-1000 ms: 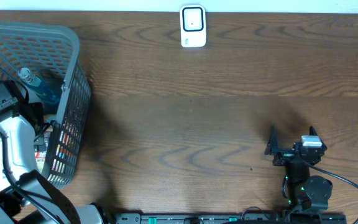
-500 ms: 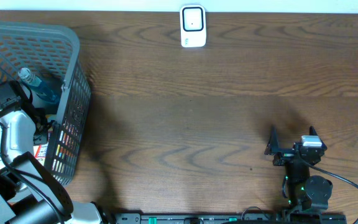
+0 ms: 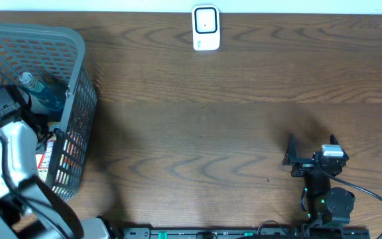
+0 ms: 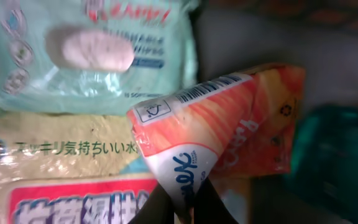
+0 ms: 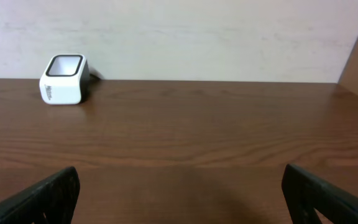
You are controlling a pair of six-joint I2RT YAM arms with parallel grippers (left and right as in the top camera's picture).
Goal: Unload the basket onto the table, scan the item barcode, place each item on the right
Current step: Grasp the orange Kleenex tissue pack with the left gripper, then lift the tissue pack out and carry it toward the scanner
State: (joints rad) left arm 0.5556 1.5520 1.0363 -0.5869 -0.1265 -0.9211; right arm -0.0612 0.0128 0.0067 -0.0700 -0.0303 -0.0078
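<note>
Next, my left gripper rises, swings to the right in the overhead view, lowers and releases the orange tissue pack's corner on the clear tabletop before the scanner.
My left gripper (image 4: pixel 182 208) is down inside the grey basket (image 3: pixel 79 50) and shut on the white corner of an orange tissue packet (image 4: pixel 241 124). The packet's barcode (image 4: pixel 210 89) runs along its upper edge and faces the left wrist camera. From overhead only the white left arm (image 3: pixel 15 143) shows in the basket; the jaws and the packet are hidden under it. The white scanner (image 3: pixel 205 28) stands at the table's far edge, also visible as the scanner (image 5: pixel 64 79) in the right wrist view. My right gripper (image 3: pixel 310 151) rests open and empty near the front right.
Around the packet in the basket lie a mint-green wipes pack (image 4: pixel 92 50), a yellowish pack with Japanese print (image 4: pixel 55 149) and a blue bottle (image 3: pixel 42 94). The basket's mesh walls enclose the left arm. Brown tabletop (image 3: pixel 204 133) stretches between basket and scanner.
The left gripper has shut on the orange packet's corner inside the basket, and the left arm shifted slightly. The right arm has not moved.
</note>
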